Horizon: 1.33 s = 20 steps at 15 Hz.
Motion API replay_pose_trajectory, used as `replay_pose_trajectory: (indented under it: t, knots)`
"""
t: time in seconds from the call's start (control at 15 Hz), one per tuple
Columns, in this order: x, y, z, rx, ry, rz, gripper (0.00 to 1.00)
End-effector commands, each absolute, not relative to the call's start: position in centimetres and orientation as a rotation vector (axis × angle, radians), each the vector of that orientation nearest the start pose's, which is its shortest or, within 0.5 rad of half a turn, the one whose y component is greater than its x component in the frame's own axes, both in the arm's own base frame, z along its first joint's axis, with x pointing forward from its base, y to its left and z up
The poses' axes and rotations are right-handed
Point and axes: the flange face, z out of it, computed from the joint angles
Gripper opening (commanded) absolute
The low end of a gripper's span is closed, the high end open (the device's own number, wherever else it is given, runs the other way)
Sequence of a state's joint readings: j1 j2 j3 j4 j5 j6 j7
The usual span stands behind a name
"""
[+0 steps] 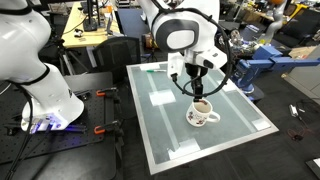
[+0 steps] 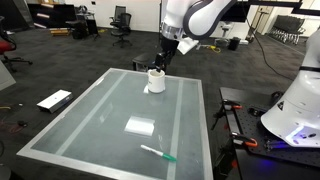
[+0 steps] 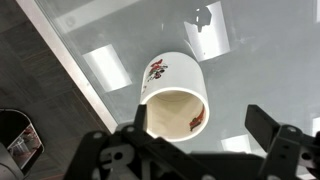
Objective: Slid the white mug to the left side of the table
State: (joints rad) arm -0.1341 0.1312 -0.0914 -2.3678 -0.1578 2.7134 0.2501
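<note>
I will next move my gripper outward and down to straddle the handle-side rim (image 1: 208, 105) (image 3: 206, 112), below and outward of it, so one finger enters the mug's open top.
The white mug (image 1: 202, 113) with a reddish pattern stands upright on the pale green-grey table (image 1: 160, 130), near its edge in an exterior view (image 2: 156, 80). My gripper (image 1: 197, 82) hangs just above it in both exterior views (image 2: 161, 58). In the wrist view the gripper (image 3: 203, 126) is open. The mug (image 3: 172, 78) sits below the fingers, nearer to one finger than to the other. Its handle is not visible in the wrist view.
A green pen (image 2: 158, 153) lies on the table (image 2: 95, 120) near white light reflections (image 2: 140, 126). The table edge and dark floor (image 3: 40, 90) lie beside the mug. A white robot base (image 1: 40, 85) and black stands sit by the table. Workbenches and chairs stand behind.
</note>
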Motion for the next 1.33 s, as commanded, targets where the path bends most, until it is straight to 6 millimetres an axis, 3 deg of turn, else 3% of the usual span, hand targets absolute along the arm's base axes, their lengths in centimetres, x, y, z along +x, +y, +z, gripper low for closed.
replay_pose_trajectory:
  t: [0.0, 0.33, 0.8, 1.27]
  knots:
    - [51.7, -11.3, 28.9, -3.169, 0.520, -0.350, 1.00]
    - [51.6, -11.4, 28.5, -3.171, 0.521, -0.342, 1.00]
    - [54.9, -10.9, 26.5, -3.160, 0.511, -0.317, 1.00]
    - [57.8, -10.6, 24.4, -3.158, 0.350, -0.284, 1.00]
